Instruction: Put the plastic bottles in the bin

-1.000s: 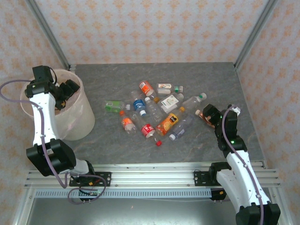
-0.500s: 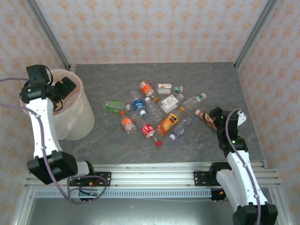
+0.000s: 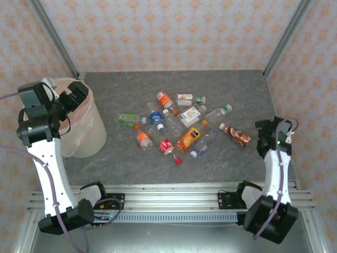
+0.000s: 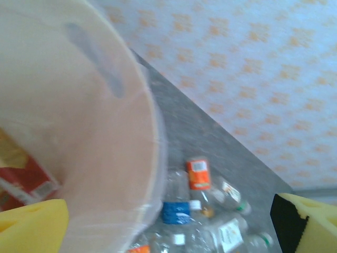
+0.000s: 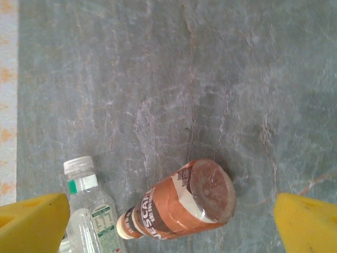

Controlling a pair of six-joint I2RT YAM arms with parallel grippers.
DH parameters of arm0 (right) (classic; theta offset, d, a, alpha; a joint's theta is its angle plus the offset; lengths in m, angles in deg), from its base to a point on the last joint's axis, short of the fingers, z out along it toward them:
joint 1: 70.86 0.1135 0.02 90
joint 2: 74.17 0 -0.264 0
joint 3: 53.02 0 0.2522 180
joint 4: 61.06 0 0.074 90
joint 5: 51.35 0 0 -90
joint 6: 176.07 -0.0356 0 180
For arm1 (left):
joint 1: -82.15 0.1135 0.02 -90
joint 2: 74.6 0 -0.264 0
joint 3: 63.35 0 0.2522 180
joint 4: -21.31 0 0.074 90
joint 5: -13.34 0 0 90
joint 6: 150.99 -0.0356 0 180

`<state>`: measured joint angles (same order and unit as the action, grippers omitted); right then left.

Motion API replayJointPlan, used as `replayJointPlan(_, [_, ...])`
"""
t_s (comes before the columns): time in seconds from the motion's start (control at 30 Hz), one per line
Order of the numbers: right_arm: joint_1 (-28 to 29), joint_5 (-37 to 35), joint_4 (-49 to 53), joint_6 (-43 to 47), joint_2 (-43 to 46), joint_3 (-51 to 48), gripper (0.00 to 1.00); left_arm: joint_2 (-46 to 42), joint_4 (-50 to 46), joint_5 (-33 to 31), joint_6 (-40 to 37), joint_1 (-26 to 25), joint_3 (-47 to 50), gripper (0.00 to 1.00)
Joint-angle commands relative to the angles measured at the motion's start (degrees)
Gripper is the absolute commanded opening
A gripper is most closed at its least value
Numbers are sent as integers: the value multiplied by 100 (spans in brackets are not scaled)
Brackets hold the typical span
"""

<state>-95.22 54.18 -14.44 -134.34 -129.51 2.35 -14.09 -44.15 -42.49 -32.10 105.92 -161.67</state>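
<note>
Next, my right gripper lowers its open fingers toward the pile of bottles and closes them around the base of the brown bottle, its nearest end.
Several plastic bottles [image 3: 174, 124] lie scattered in the middle of the table. A brown-labelled bottle [image 3: 235, 134] lies apart at the right, and also shows on its side in the right wrist view [image 5: 184, 203] beside a clear green-labelled bottle [image 5: 92, 211]. My right gripper [image 3: 264, 134] hangs open just right of the brown bottle, its yellow pads [image 5: 31, 221] wide apart and touching nothing. The pale pink bin [image 3: 84, 129] stands at the left. My left gripper [image 3: 73, 96] is open over its rim, empty. A red-labelled bottle [image 4: 23, 176] lies inside the bin [image 4: 105, 158].
Patterned walls and metal posts enclose the grey table [image 3: 158, 163]. An orange-labelled bottle [image 4: 199, 173] and a blue-labelled one [image 4: 175, 212] lie just past the bin's wall. A red cap [image 3: 178, 161] sits on a red-labelled bottle near the front of the pile.
My left arm has risen and drawn back from inside the bin. My right gripper has pulled away to the right, leaving the brown bottle lying on the table.
</note>
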Motion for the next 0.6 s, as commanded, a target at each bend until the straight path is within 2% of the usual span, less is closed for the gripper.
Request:
replayJointPlan(0.0, [-96,650,703,-540,-530,576,99,10,425,874,358,-343,78,100])
replayJointPlan(0.07, [-89,1003,751,-849,-884,724,100,-42,554,879,449,-684,112,100])
replayJointPlan(0.13, [1,1186,568,-1211,-1085,751,99,-131,812,618,645,-1258,279,100])
replayJointPlan(0.23, [155,1178,61,-1817,-1174,615,100,-184,1232,41,853,-2157,560,100])
replayJointPlan(0.33, [388,1092,-26,-2218,-1528,659,99,-67,1329,-482,836,-2820,626,100])
replayJointPlan(0.43, [573,1208,-166,-2524,-1994,705,99,68,1337,-930,753,-3240,619,100])
replayJointPlan(0.57, [725,1375,-439,-3102,-2534,708,99,249,1354,-1029,708,-3377,690,100])
